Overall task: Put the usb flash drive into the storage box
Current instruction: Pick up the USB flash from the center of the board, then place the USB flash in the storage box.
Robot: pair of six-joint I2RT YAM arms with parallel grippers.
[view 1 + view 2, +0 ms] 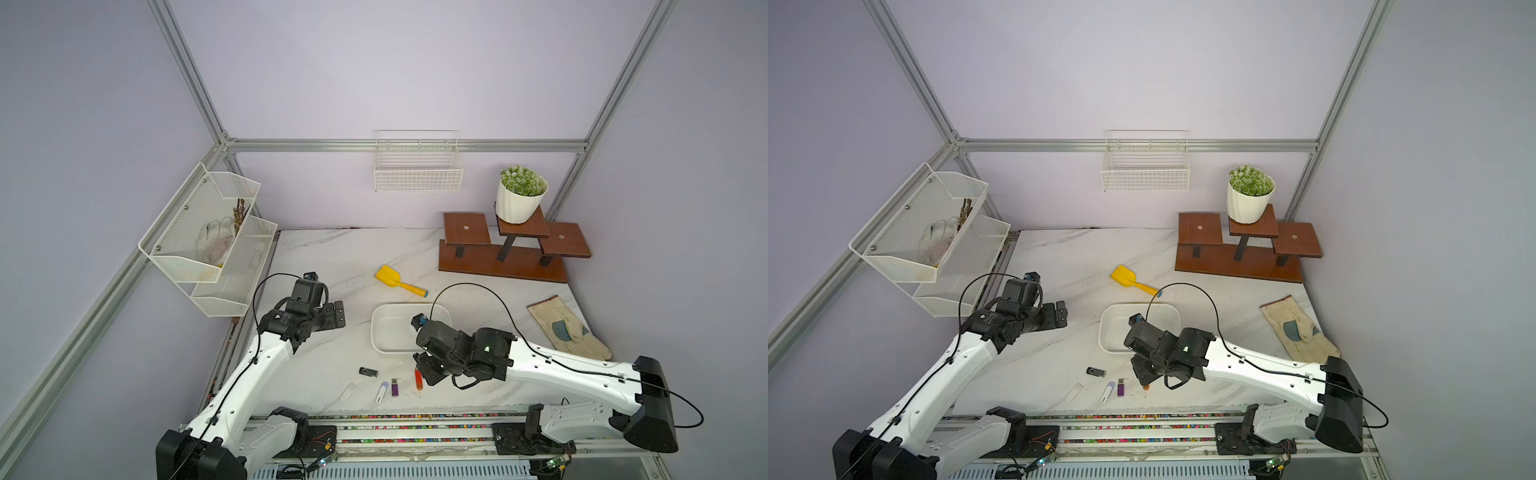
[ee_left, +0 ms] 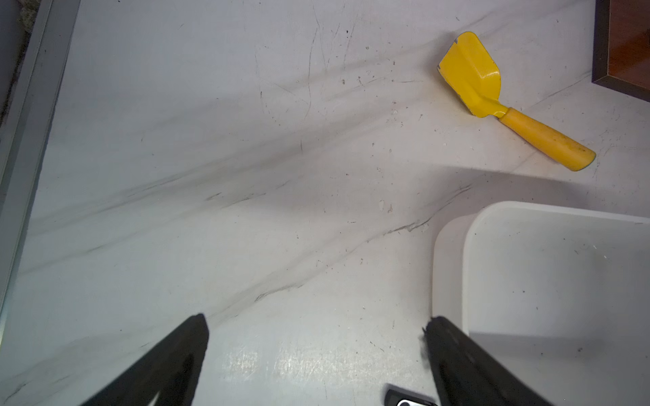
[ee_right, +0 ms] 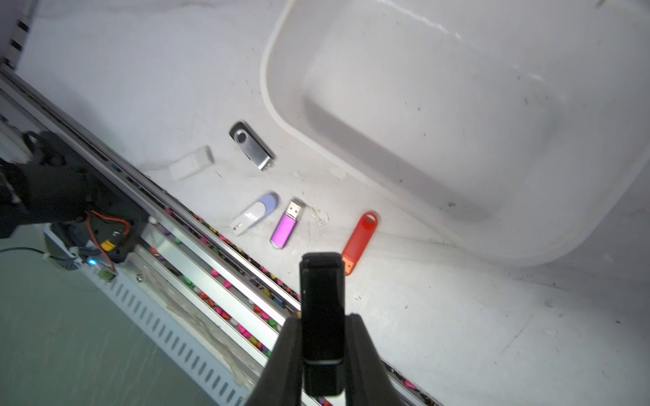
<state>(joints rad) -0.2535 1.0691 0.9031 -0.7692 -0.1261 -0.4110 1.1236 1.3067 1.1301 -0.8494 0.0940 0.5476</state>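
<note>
My right gripper holds the black drive (image 3: 322, 298), which still hangs outside the storage box. It should move outward past the near rim of the storage box and go down over the storage box's empty bottom to release the drive.
My right gripper (image 3: 322, 318) is shut on a black usb flash drive (image 3: 322, 298), held lengthwise between the fingers above the table's front edge. In both top views this gripper (image 1: 424, 370) (image 1: 1142, 372) hangs just in front of the storage box (image 1: 376, 332) (image 1: 1105, 332), a shallow white tray (image 3: 281, 116) with nothing in it. Several more drives lie on the table beside it: red (image 3: 360, 239), purple (image 3: 286, 225), lavender-white (image 3: 254, 212), black swivel (image 3: 251, 146) and white (image 3: 191, 163). My left gripper (image 1: 334, 316) (image 2: 316, 327) stands open and holds nothing, left of the box rim (image 2: 448, 267).
A yellow scoop (image 1: 400, 281) lies behind the box. A stepped wooden stand (image 1: 507, 253) with a white plant pot (image 1: 520, 199) fills the back right. A work glove (image 1: 569, 328) lies at the right. A mesh rack (image 1: 208, 241) hangs at the left wall.
</note>
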